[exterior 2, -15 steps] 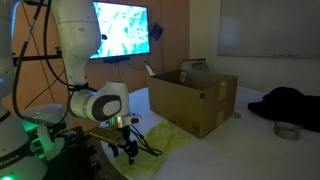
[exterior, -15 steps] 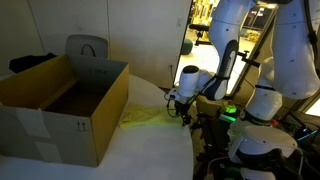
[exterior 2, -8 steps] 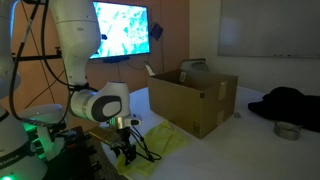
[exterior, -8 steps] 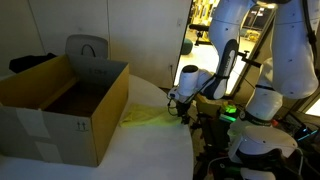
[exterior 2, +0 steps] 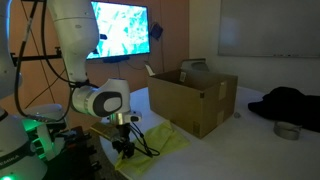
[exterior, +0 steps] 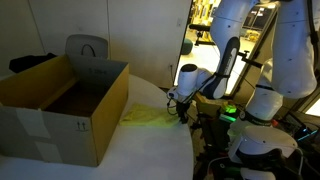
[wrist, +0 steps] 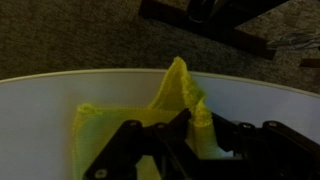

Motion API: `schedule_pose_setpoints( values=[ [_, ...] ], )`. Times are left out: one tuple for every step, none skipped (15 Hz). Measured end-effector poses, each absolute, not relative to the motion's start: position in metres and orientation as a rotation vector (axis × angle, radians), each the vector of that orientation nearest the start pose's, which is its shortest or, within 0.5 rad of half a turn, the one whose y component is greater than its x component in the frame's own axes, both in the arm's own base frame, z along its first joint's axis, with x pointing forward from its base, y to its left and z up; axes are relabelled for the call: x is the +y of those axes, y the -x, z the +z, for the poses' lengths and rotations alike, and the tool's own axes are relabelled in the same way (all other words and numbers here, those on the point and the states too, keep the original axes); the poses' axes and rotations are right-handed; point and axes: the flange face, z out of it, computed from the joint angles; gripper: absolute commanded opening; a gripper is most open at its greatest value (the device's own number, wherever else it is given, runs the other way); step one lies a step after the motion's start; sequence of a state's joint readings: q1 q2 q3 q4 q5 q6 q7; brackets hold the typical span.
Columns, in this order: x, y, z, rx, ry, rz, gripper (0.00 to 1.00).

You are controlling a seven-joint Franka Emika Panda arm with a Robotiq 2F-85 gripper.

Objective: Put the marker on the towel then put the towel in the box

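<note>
Next, my gripper carries the pinched fold up and toward the box [exterior: 60,100], over the towel's box-side part [exterior: 140,115], since the rest lies spread that way.
The bright yellow-green towel [exterior: 148,117] [exterior 2: 165,140] lies on the white table next to the open brown cardboard box [exterior: 60,100] [exterior 2: 190,100], close to the table's edge. My gripper [exterior: 183,115] [exterior 2: 124,150] is down on the towel's end nearest the edge. In the wrist view the gripper [wrist: 200,115] is shut on a raised fold of the towel [wrist: 175,90], which stands up in a peak between the dark fingers. I cannot make out the marker in any view.
The round white table's rim [wrist: 60,80] runs just past the towel, with carpet and a black stand base [wrist: 220,30] beyond. A grey seat-back [exterior: 87,48] stands behind the box. A black cloth [exterior 2: 290,103] and a tape roll [exterior 2: 287,130] lie past the box.
The jaws have gone from wide open to shut, pinching up a fold of the towel. The arm has barely moved.
</note>
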State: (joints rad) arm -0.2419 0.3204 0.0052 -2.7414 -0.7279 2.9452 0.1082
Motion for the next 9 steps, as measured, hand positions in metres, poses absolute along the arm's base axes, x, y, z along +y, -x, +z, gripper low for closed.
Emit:
schedule_pose_setpoints(
  values=[
    [-0.037, -0.352, 0.116, -0.604, 3.174, 0.179, 0.09],
    [-0.035, -0.354, 0.12, -0.6, 3.182, 0.17, 0.09],
    [-0.034, -0.357, 0.126, -0.597, 3.193, 0.153, 0.09],
    [-0.033, -0.361, 0.133, -0.597, 3.205, 0.132, 0.09],
    [-0.031, -0.365, 0.141, -0.604, 3.22, 0.111, 0.09],
    [-0.029, -0.368, 0.15, -0.618, 3.236, 0.091, 0.09],
    [-0.026, -0.372, 0.16, -0.643, 3.252, 0.07, 0.09],
    [-0.023, -0.376, 0.169, -0.677, 3.267, 0.054, 0.09],
    [-0.018, -0.38, 0.177, -0.716, 3.282, 0.044, 0.09]
  ],
)
